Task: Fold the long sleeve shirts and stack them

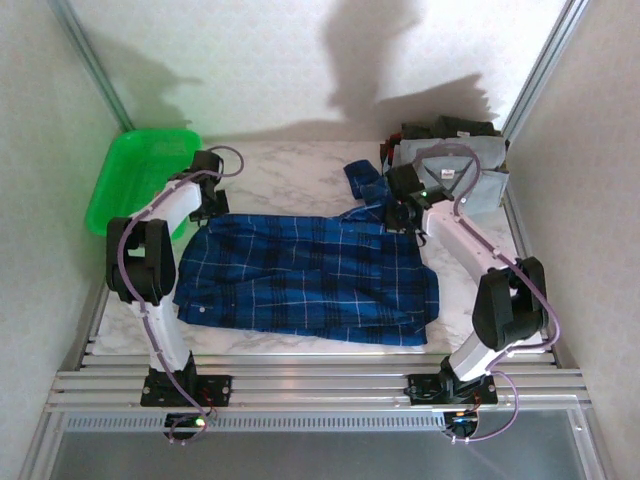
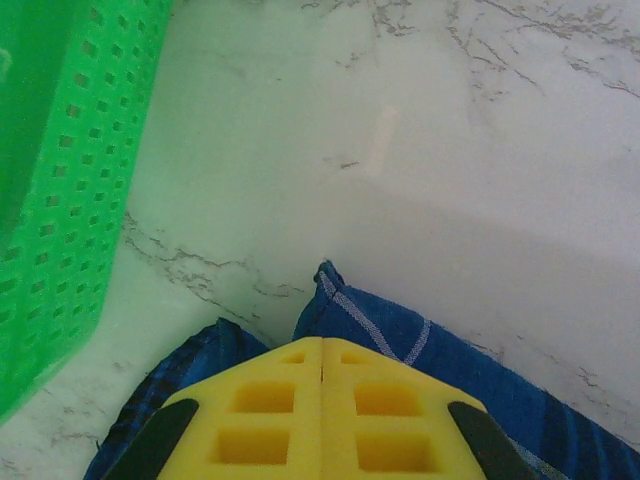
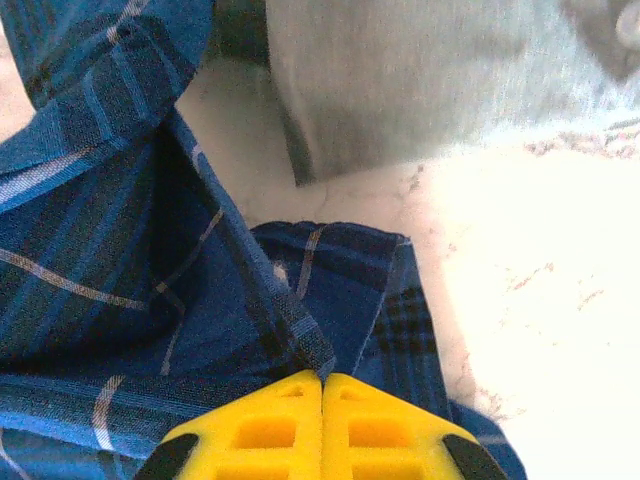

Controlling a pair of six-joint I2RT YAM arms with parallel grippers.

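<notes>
My left gripper draws the bunched cloth back over the shirt's end by the basket next and releases, since that end lies back toward my base.
A dark blue plaid long sleeve shirt point(image 1: 310, 275) lies spread across the middle of the marble table. My left gripper point(image 1: 205, 212) is at its far left corner, jaws shut with the blue cloth point(image 2: 440, 350) bunched at the yellow fingertips point(image 2: 322, 342). At the far right edge, by the collar, my right gripper point(image 1: 398, 218) is shut, and a folded hem of the plaid point(image 3: 120, 260) runs into its tips point(image 3: 322, 376). A plain grey shirt point(image 1: 455, 175) lies folded at the back right on top of darker folded ones point(image 1: 450, 128). The grey shirt's edge point(image 3: 400, 90) lies just beyond the right gripper.
A green plastic basket point(image 1: 135, 180) stands at the back left, its perforated wall point(image 2: 60, 180) close to the left gripper. Bare marble point(image 2: 420, 160) stretches behind the plaid shirt. White walls with metal posts close in the table.
</notes>
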